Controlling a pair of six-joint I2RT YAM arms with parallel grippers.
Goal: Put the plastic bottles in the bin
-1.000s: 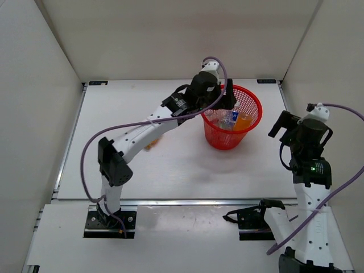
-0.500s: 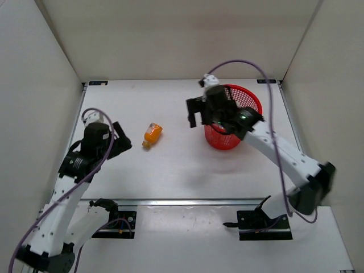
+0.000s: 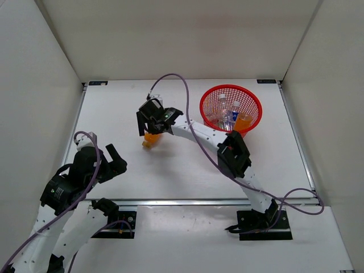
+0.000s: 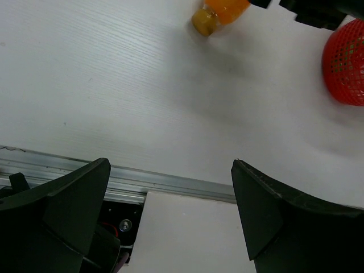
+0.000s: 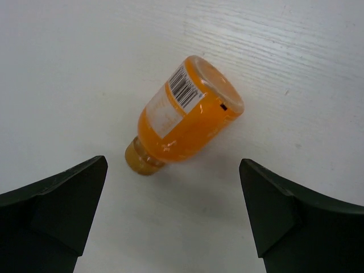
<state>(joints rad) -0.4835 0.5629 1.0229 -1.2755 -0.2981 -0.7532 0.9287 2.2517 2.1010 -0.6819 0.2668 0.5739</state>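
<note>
The open fingers of my right gripper come down around the orange bottle's body point(image 3: 152, 137) point(image 5: 185, 116) next and close, since the body lies below and they still hover above it.
One orange bottle point(image 3: 151, 138) lies on its side on the white table, cap toward the near left. My right gripper point(image 3: 152, 126) hovers open just above it. In the right wrist view the bottle point(image 5: 182, 116) lies ahead of the open gripper point(image 5: 173, 227), not touched. The red mesh bin point(image 3: 250, 99) stands at the back right. It holds clear bottles point(image 3: 223, 106), a blue-labelled one point(image 3: 235, 111) and an orange one point(image 3: 244, 120). My left gripper point(image 3: 116, 160) is open and empty near the front left. Its view shows the orange bottle point(image 4: 220, 10) and the bin point(image 4: 348, 68) far off.
White walls close in the table on the left, back and right. A metal rail point(image 4: 170, 185) runs along the table's near edge. The right arm point(image 3: 227, 151) stretches diagonally across the middle of the table.
The left arm has pulled back from the bin to the front left. The right arm has swung from the right side leftward to above the lying orange bottle.
</note>
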